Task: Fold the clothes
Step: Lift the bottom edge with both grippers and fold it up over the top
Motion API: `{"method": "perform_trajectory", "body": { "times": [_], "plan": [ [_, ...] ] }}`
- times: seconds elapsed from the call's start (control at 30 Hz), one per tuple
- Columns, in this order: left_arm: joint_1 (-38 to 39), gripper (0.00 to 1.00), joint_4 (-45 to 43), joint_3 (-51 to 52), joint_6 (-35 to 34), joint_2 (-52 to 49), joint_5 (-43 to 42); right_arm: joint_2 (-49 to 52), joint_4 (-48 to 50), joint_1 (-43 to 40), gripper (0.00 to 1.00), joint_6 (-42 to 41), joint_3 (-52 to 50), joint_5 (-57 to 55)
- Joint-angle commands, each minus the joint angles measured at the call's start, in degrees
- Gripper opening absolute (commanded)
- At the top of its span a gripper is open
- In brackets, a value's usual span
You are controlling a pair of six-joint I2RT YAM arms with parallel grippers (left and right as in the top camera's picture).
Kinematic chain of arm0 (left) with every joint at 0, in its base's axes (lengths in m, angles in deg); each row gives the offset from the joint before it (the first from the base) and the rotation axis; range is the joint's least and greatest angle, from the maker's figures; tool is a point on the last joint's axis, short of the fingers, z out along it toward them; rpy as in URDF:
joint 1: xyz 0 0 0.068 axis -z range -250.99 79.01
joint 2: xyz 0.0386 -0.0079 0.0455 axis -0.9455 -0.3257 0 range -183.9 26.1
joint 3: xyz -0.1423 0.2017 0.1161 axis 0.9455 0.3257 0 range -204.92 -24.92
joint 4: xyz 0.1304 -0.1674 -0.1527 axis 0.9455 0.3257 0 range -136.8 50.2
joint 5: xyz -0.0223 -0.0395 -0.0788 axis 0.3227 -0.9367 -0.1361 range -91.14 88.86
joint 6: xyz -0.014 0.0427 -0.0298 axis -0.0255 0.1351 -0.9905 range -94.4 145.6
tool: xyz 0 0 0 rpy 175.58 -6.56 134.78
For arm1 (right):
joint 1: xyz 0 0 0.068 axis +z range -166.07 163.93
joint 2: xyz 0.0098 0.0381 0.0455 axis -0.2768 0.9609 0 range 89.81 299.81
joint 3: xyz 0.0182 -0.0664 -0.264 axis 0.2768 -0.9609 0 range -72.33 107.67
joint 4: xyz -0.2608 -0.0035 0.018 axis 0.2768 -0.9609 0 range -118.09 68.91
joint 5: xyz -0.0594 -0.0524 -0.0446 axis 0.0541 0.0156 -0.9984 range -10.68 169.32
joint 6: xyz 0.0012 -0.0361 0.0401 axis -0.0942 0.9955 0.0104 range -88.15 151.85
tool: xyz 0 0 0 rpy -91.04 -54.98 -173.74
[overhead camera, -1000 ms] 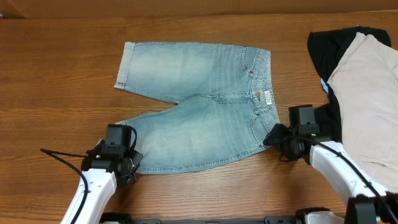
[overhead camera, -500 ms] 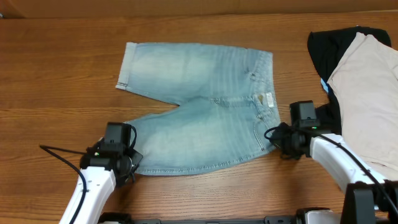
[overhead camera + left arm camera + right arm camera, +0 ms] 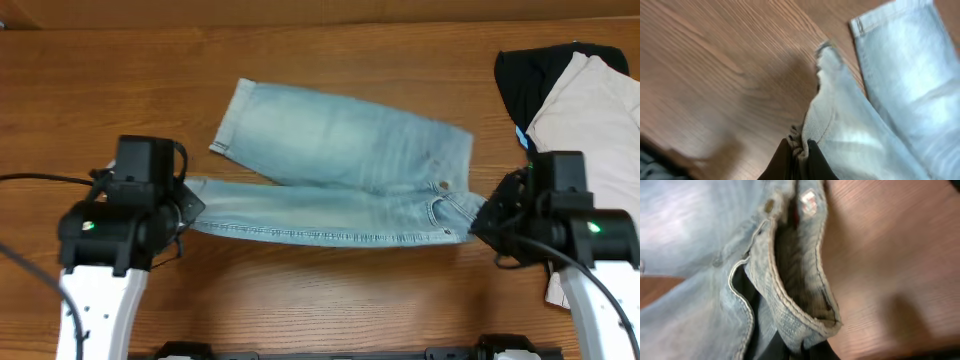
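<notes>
The pinched hem goes outward over the far leg's hem point(image 3: 232, 115) point(image 3: 890, 15) in my left gripper next. It then goes down for release there, because that leg already lies spread upon the table.
The clothes, light-blue denim shorts point(image 3: 350, 160), hang lifted along their near edge, stretched between both arms above the wooden table point(image 3: 300, 290). My left gripper point(image 3: 188, 200) is shut on the hem of the near leg point(image 3: 827, 120); its dark fingers point(image 3: 815, 162) pinch bunched denim. At the other end my right gripper point(image 3: 478, 222) is shut on the waistband point(image 3: 800, 315), with the button point(image 3: 770, 206) and label point(image 3: 807, 201) showing above it. The far leg point(image 3: 250, 120) still rests on the table, tilted.
A black garment point(image 3: 530, 75) and cream-beige trousers point(image 3: 590, 140) lie piled at the right edge, just beyond the right arm point(image 3: 590, 260). The left arm point(image 3: 100, 270) stands at the front left.
Both arms have risen and moved back, lifting the shorts' near edge off the table. The right gripper stayed shut on the waistband. The shorts shifted right and turned.
</notes>
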Motion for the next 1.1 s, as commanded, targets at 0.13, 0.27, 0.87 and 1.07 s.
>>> {"method": "perform_trajectory", "body": {
  "times": [0.13,0.27,0.87,1.07],
  "plan": [
    [-0.3,0.04,1.8,-4.3,2.5,2.5,5.5,-5.1,-7.6,-0.6,0.04,1.4,2.8,-1.1],
    [-0.2,0.04,-2.4,-4.1,2.6,0.9,4.8,-5.0,-6.0,-0.6,0.04,1.6,2.4,-2.2],
    [3.8,0.04,-39.1,-4.1,8.6,-31.6,-0.6,10.5,13.5,-1.3,0.04,-0.2,-6.9,-9.0],
    [7.0,0.04,-52.9,-4.1,9.0,-39.5,-0.5,17.0,22.7,-2.9,0.04,-0.2,-6.9,-10.8]
  ]
}}
